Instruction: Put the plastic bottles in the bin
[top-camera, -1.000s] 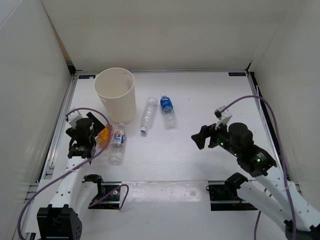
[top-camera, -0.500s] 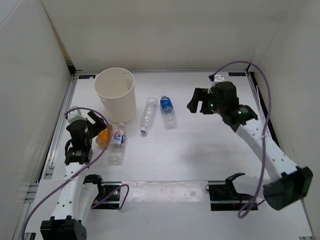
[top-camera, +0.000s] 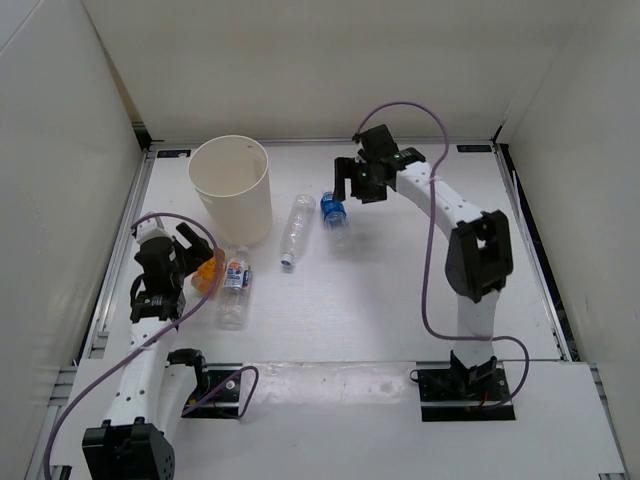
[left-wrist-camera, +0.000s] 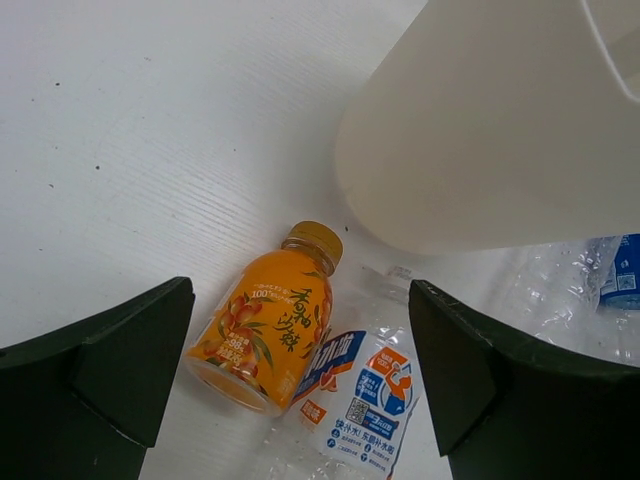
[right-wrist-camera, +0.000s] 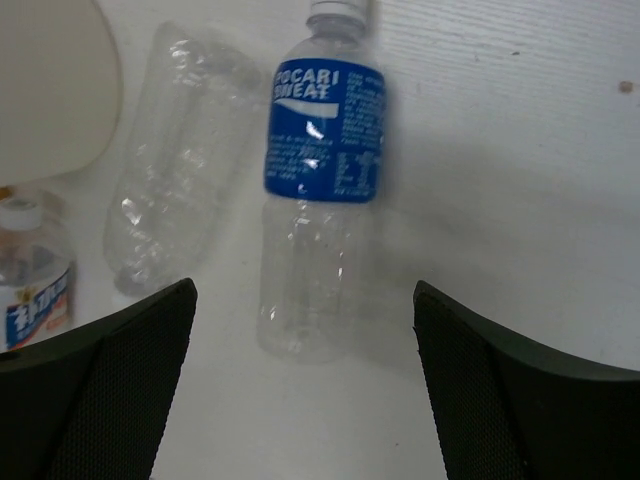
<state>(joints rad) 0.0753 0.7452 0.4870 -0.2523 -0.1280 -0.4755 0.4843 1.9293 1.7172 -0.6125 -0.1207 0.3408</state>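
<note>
The blue-label bottle lies lengthwise between the open fingers of my right gripper, so I should lower that gripper next onto the label part of the blue-label bottle (top-camera: 337, 220).
The cream-white bin (top-camera: 231, 186) stands upright at the back left. Four bottles lie on the table. The orange bottle (top-camera: 207, 272) and the bottle with the white-blue-red label (top-camera: 235, 285) lie side by side in front of the bin. The plain clear bottle (top-camera: 296, 230) and the blue-label bottle (top-camera: 337, 220) lie to the bin's right. My left gripper (top-camera: 192, 264) is open and empty above the orange bottle (left-wrist-camera: 270, 320), with the labelled bottle (left-wrist-camera: 365, 405) beside it. My right gripper (top-camera: 351, 187) is open and empty above the blue-label bottle (right-wrist-camera: 320, 190).
White walls enclose the table on the left, back and right. The bin (left-wrist-camera: 480, 130) stands just beyond the orange bottle in the left wrist view. In the right wrist view the plain clear bottle (right-wrist-camera: 175, 170) lies left of the blue-label one, and the bin (right-wrist-camera: 50, 90) shows at the upper left.
My right arm has swung from the near right up and leftward to a spot over the blue-label bottle. My left gripper has barely shifted over the orange bottle. No bottle has moved.
</note>
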